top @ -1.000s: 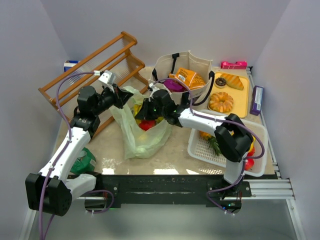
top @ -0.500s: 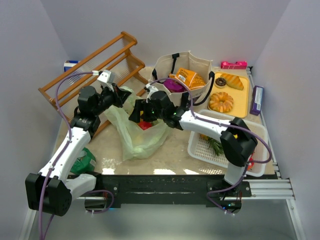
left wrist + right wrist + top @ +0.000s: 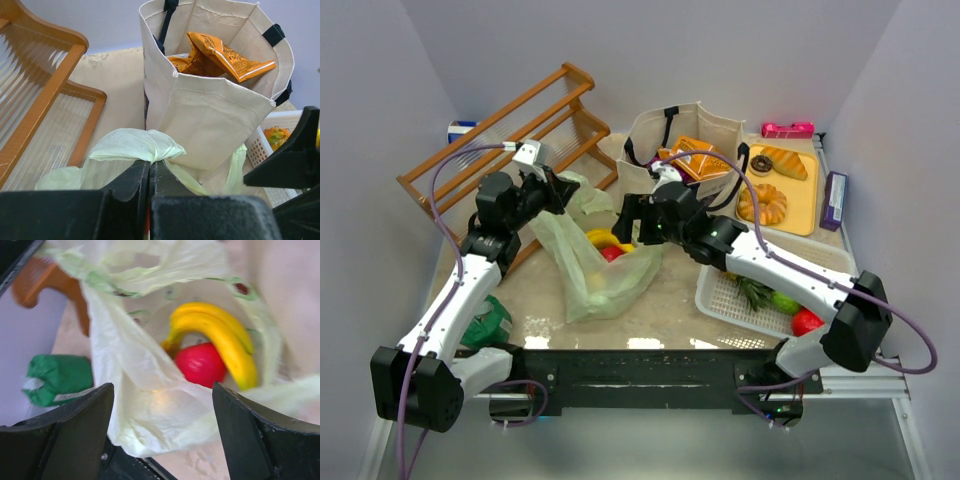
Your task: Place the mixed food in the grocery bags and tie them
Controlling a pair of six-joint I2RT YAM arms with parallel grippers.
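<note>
My right gripper will move down and to the right in the overhead view next, beside the tote, because the bag's free handle (image 3: 648,259) (image 3: 299,394) is standing there.
The pale green plastic bag (image 3: 590,270) lies open on the table, with a yellow banana (image 3: 605,238) and a red fruit (image 3: 612,254) inside. My left gripper (image 3: 552,190) is shut on the bag's bunched handle (image 3: 135,147) and holds it up. My right gripper (image 3: 630,218) stands open just right of the bag's mouth with nothing between its fingers. In the right wrist view it (image 3: 162,390) hovers over the bag's wall, with the banana (image 3: 220,335) and red fruit (image 3: 202,365) beyond. The beige canvas tote (image 3: 712,122) stands behind, holding an orange packet (image 3: 225,50).
A wooden rack (image 3: 510,130) leans at the back left. A white mesh basket (image 3: 825,262) with fruit sits at the right, and a yellow tray (image 3: 802,205) of donuts and bread lies behind it. A dark green bundle (image 3: 485,322) lies by the left arm's base.
My right gripper has opened and drawn back to the right out of the bag's mouth. The banana and red fruit now show inside the bag. The left gripper kept its hold.
</note>
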